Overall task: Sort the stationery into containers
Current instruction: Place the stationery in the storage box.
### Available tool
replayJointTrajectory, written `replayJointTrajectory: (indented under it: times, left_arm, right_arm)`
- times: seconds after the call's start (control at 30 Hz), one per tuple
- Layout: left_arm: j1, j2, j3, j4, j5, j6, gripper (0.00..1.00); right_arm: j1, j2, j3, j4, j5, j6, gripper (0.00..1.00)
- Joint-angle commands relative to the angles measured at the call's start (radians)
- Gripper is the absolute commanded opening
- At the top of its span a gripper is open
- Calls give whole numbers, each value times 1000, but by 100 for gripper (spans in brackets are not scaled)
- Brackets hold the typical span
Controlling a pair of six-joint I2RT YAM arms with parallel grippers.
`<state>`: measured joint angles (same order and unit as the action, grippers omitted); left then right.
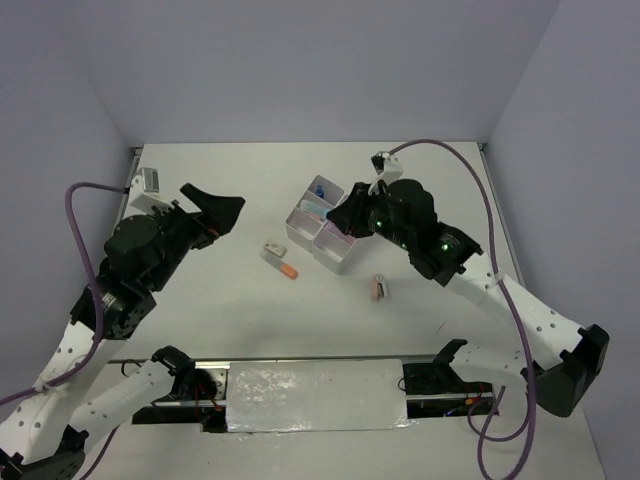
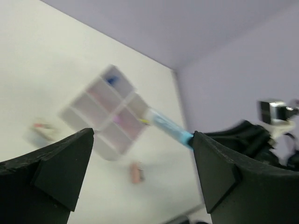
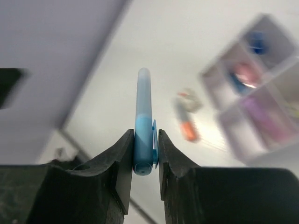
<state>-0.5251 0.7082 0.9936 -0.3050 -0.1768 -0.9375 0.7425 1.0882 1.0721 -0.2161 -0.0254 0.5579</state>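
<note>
The section of the box with the purple item (image 3: 264, 117) is below my right gripper, so my right gripper will tip downward, lower the blue highlighter (image 3: 143, 116) into it beside that item, and let go.
My right gripper (image 1: 340, 217) (image 3: 144, 140) is shut on a blue highlighter (image 3: 143, 116), which sticks out in front of the jaws. It hangs by the far right side of the white six-compartment box (image 1: 303, 222), with the highlighter (image 2: 167, 126) reaching over the box (image 2: 70, 114). The box (image 3: 224, 121) holds a blue-capped item (image 1: 320, 187) and pink and purple items. My left gripper (image 1: 218, 208) (image 2: 142, 140) is open and empty, raised left of the box. An orange highlighter (image 1: 286, 268) (image 3: 188, 129) and a small pale item (image 1: 270, 250) lie on the table in front of the box.
A pink mini stapler (image 1: 381, 288) (image 2: 136, 171) lies on the table in front of the box, to its right. A grey wall rises at the table's far edge. A strip of foil tape (image 1: 310, 395) runs between the arm bases.
</note>
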Motion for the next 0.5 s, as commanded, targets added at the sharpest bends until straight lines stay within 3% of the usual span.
replayJointTrajectory:
  times: [0.0, 0.13, 0.27, 0.47]
  left_arm:
    - [0, 69, 105, -428, -303, 175, 99]
    - [0, 88, 83, -428, -248, 265, 99]
    - [0, 91, 27, -401, -193, 292, 99]
    - [0, 102, -24, -378, -161, 312, 99]
  right_arm:
    - [-92, 106, 150, -379, 151, -165, 0]
    - [-146, 286, 305, -584, 200, -236, 0]
    - [-155, 416, 390, -598, 193, -269, 0]
    - [-155, 480, 411, -605, 214, -271, 0]
